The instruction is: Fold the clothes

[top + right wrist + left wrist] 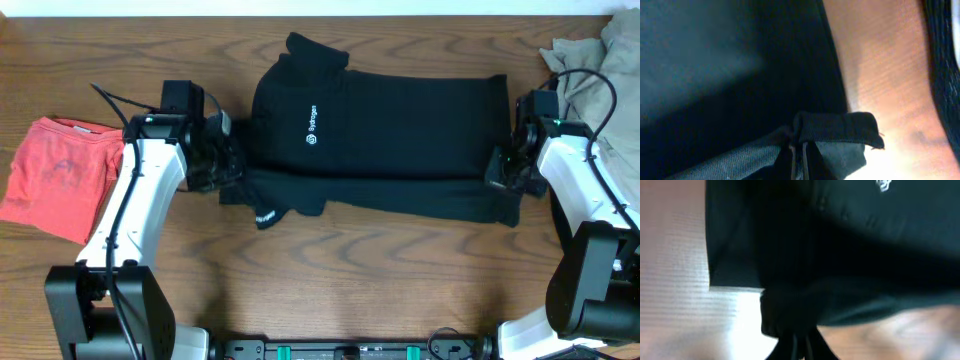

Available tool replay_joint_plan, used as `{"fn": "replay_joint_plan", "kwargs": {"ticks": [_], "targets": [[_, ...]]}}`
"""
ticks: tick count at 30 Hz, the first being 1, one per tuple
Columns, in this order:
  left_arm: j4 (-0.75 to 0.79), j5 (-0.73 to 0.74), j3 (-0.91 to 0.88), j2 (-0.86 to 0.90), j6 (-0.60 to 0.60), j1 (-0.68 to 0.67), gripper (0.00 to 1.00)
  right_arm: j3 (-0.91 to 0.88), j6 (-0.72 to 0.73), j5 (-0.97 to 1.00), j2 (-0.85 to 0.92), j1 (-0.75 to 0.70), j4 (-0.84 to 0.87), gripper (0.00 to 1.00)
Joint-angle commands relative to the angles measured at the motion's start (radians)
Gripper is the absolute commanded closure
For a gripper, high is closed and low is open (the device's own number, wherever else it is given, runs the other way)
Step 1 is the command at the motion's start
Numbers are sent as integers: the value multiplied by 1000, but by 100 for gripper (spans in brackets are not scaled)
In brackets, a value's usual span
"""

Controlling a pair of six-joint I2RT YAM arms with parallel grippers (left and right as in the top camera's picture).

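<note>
My right gripper will next carry the bunched fold a little away from my base, over the shirt's end [505,172] [812,119], and then I will release it there.
A large black shirt [400,130] with small white lettering [311,125] lies across the middle of the table, its far half flat and its near part held up in a fold, a sleeve [316,50] at the back. My left gripper [228,165] is shut on the shirt's left edge [790,315]. At the right end, my right gripper [503,168] is shut on a bunched fold of black cloth [835,127]. A coral-red tee [58,175] rests flat at the far left. The beige garment [585,55] is heaped at the back right corner.
Bare wooden table [380,270] stretches in front of the shirt. Both arm bases stand at the front corners, left base [110,310] and right base [590,300]. A dark cable [590,90] loops over the right arm near the beige heap.
</note>
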Motion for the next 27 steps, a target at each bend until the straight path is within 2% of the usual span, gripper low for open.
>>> {"fn": "replay_joint_plan", "kwargs": {"ticks": [1, 6, 7, 8, 9, 10, 11, 12, 15, 21, 24, 27], "targets": [[64, -23, 2, 28, -68, 4, 94, -1, -14, -16, -21, -6, 53, 99], [176, -22, 2, 76, -82, 4, 94, -2, -29, -20, -21, -3, 152, 98], [198, -18, 2, 86, -82, 4, 94, -2, -29, -19, -21, -1, 168, 96], [224, -12, 2, 101, -82, 4, 93, -2, -29, -19, -21, 0, 183, 89], [241, -8, 2, 113, -82, 4, 83, -2, -29, -19, -21, 0, 198, 72], [255, -8, 2, 128, -82, 4, 63, -2, -29, -15, -21, 0, 207, 56], [257, -8, 2, 138, -82, 4, 52, -2, -29, -12, -21, 0, 214, 44], [252, -7, 2, 147, -82, 4, 47, -2, -29, -10, -21, 0, 216, 41], [193, 16, 2, 157, -81, 4, 43, -2, -29, -10, -21, 0, 189, 43], [78, 154, 2, 157, 27, -10, 45, -50, -29, -19, -21, 2, 129, 54], [46, 137, -1, 157, 90, -45, 45, -114, -29, -19, -21, 2, 161, 58], [36, 34, -16, 157, 84, -81, 44, -183, -29, -23, -21, 2, 215, 59]]}}
